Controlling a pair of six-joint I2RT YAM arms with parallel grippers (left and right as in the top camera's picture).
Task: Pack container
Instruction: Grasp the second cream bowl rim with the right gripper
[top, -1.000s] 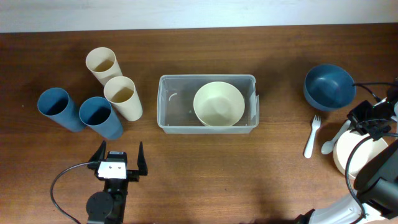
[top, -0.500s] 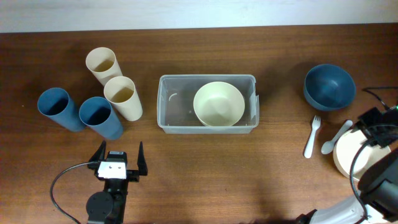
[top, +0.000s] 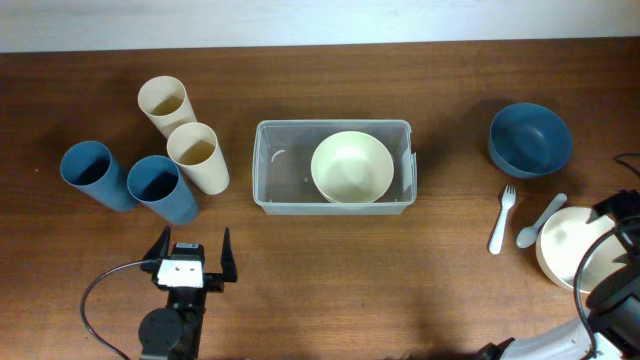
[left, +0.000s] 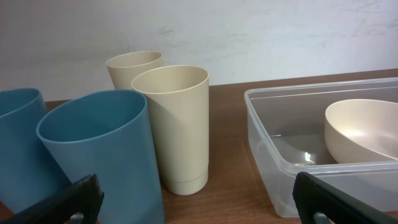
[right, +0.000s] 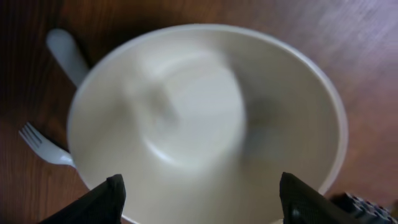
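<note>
The open fingers are over the bowl's hollow, so my right gripper moves toward the right in the right wrist view and down onto the bowl's rim (right: 341, 138) next.
The clear container (top: 270, 165) stands mid-table with a cream bowl (top: 351, 167) inside it. A second cream bowl (top: 565, 245) sits at the right edge, and my right gripper (top: 622, 220) hangs over its far right side, partly out of frame. In the right wrist view this bowl (right: 205, 112) fills the picture and the right gripper (right: 205, 202) is open above it, holding nothing. My left gripper (top: 190, 262) is open near the front edge, left of the container. From the left wrist view the left gripper (left: 199, 202) faces the cups and the container (left: 273, 155).
A blue bowl (top: 530, 140) sits at the back right. A white fork (top: 502, 220) and white spoon (top: 540, 220) lie just left of the right-hand cream bowl. Two cream cups (top: 197, 155) and two blue cups (top: 160, 188) stand left of the container.
My right gripper has drawn back from beside the blue bowl toward the right edge, over the cream bowl, with its jaws open. The left arm has not moved.
</note>
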